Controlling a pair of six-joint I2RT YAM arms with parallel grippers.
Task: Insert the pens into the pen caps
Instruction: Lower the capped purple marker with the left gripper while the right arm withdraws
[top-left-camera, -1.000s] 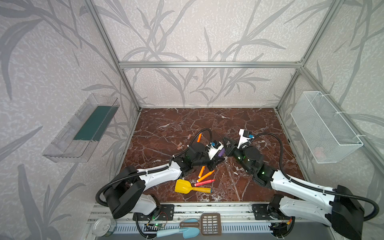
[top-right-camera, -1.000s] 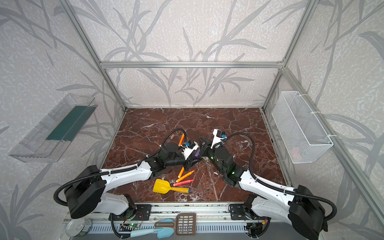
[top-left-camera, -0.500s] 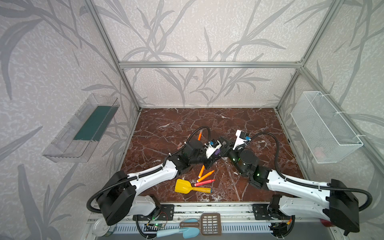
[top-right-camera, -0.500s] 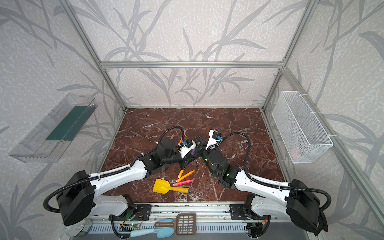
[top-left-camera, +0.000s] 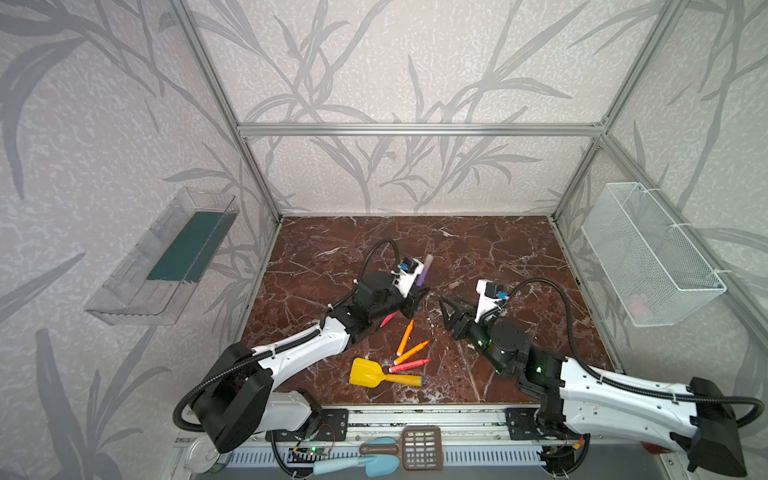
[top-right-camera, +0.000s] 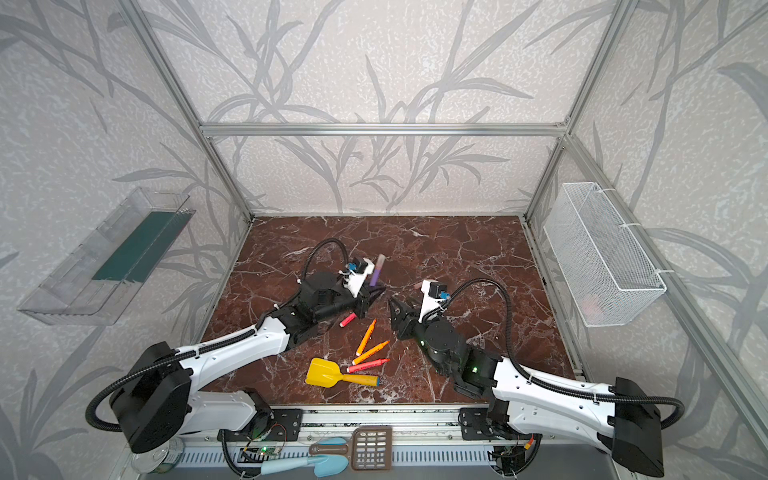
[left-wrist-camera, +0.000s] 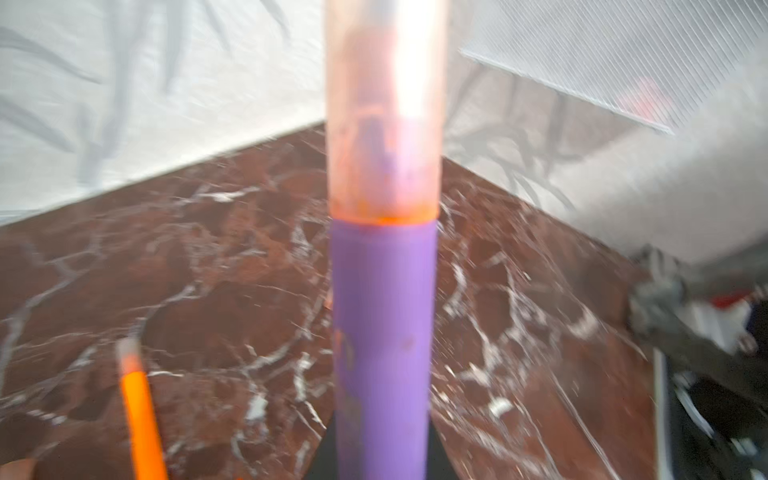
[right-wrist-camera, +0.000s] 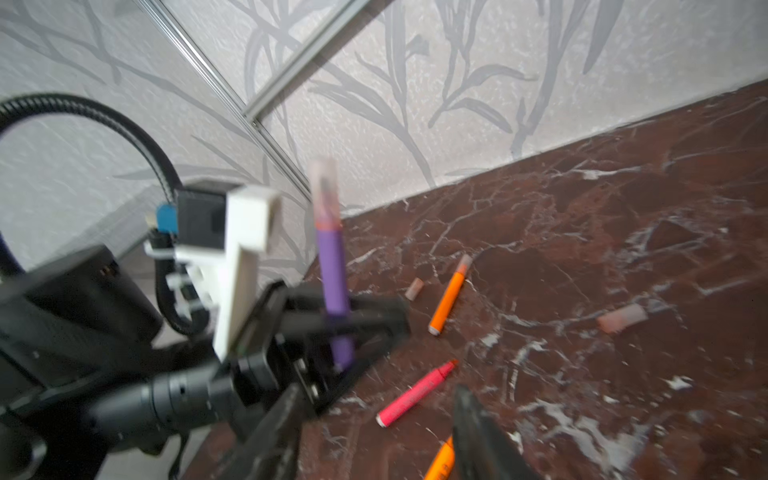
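Note:
The purple pen (top-left-camera: 420, 277) has its cap on, so my left gripper next needs to tilt, go down onto the bare floor beside the capped orange pen and release it.
My left gripper (top-left-camera: 415, 297) is shut on the purple pen (top-left-camera: 420, 277), which stands upright above the floor. A pale cap (top-left-camera: 428, 262) sits over its tip, seen close in the left wrist view as the cap (left-wrist-camera: 384, 124) on the purple barrel (left-wrist-camera: 384, 332). My right gripper (top-left-camera: 451, 309) stands open and empty to the right of it, jaws apart (right-wrist-camera: 374, 436). Two orange pens (top-left-camera: 404, 336) (top-left-camera: 411, 352) and a pink-red pen (top-left-camera: 409, 365) lie loose in front. Another pink-red pen (right-wrist-camera: 417, 392) lies by the left gripper. Loose caps (right-wrist-camera: 414, 289) (right-wrist-camera: 622, 318) rest beyond.
A yellow toy shovel (top-left-camera: 374, 374) lies near the front edge. An orange pen with a cap on it (right-wrist-camera: 449, 299) lies behind the left gripper. A wire basket (top-left-camera: 648, 253) hangs on the right wall, a clear tray (top-left-camera: 166, 257) on the left wall.
My right gripper has opened and drawn back to the right, leaving the cap on the purple pen. My left gripper, still shut on the pen, has pulled back slightly.

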